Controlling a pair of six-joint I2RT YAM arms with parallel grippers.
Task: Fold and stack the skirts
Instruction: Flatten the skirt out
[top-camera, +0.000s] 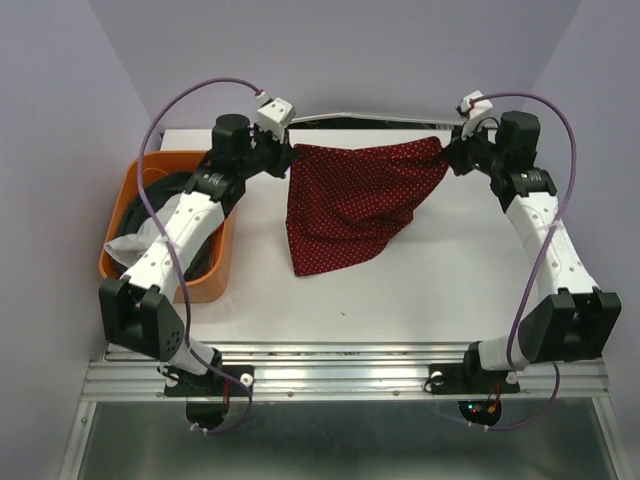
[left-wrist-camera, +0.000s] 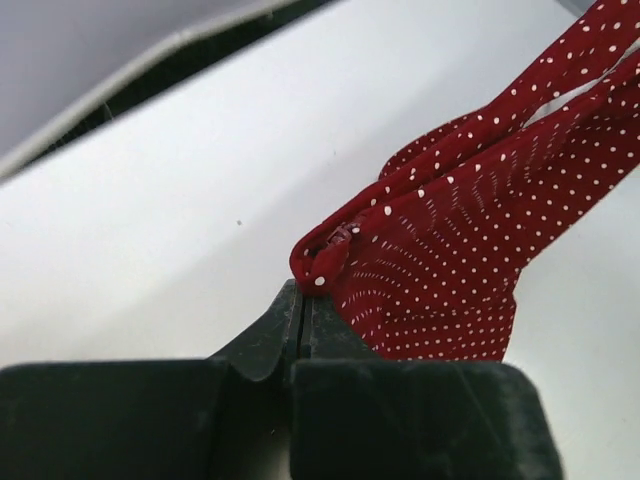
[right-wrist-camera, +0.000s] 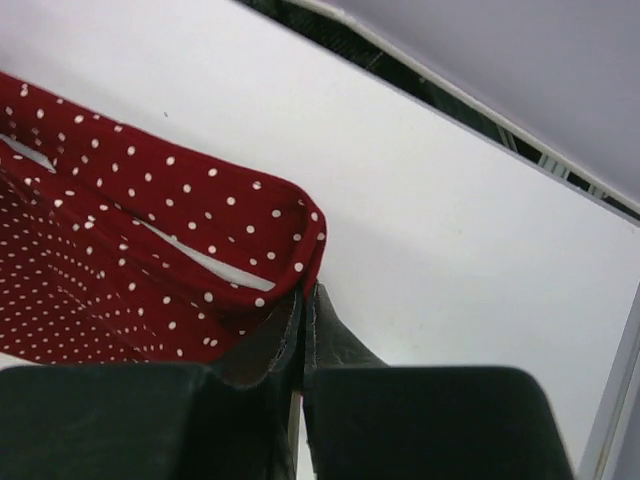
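My left gripper lowers the skirt's zip-side waist corner partway toward the table next and lets it drop by the small dark speck, since the corner hangs high above the table.
The red skirt with tiny white dots (top-camera: 350, 200) hangs stretched between both grippers near the table's far edge, its lower part resting on the table. My left gripper (top-camera: 287, 155) is shut on its left waist corner, by the zip (left-wrist-camera: 338, 238). My right gripper (top-camera: 447, 152) is shut on its right waist corner (right-wrist-camera: 300, 250). The white skirt (top-camera: 128, 244) and the dark grey skirt (top-camera: 200, 258) lie in the orange basket, partly hidden by my left arm.
The orange plastic basket (top-camera: 212, 285) stands on the table's left side under my left arm. The white table (top-camera: 400, 290) extends toward the near edge. A dark gap runs behind the far edge (top-camera: 350, 120). Purple cables loop above both arms.
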